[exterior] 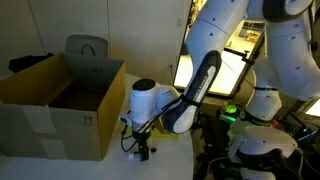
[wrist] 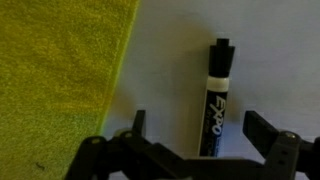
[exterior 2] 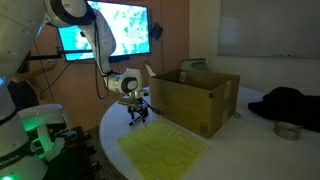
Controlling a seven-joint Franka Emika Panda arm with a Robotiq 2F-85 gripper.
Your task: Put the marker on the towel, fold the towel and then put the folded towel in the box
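The robot's gripper should next stay low over the table and bring its open fingers together to close on the marker's lower body, which is between them.
A black Expo marker lies on the white table, its cap pointing away from me in the wrist view. My gripper is open, with one finger on each side of the marker's lower end, not touching it. The yellow towel lies flat just left of the marker in the wrist view, and it also shows spread on the table in an exterior view. The open cardboard box stands beside the gripper, and it appears in both exterior views. The marker shows beneath the gripper in the exterior views.
A grey office chair stands behind the box. A dark garment and a roll of tape lie on the table beyond the box. A lit monitor hangs behind the arm. The table's rounded edge runs near the gripper.
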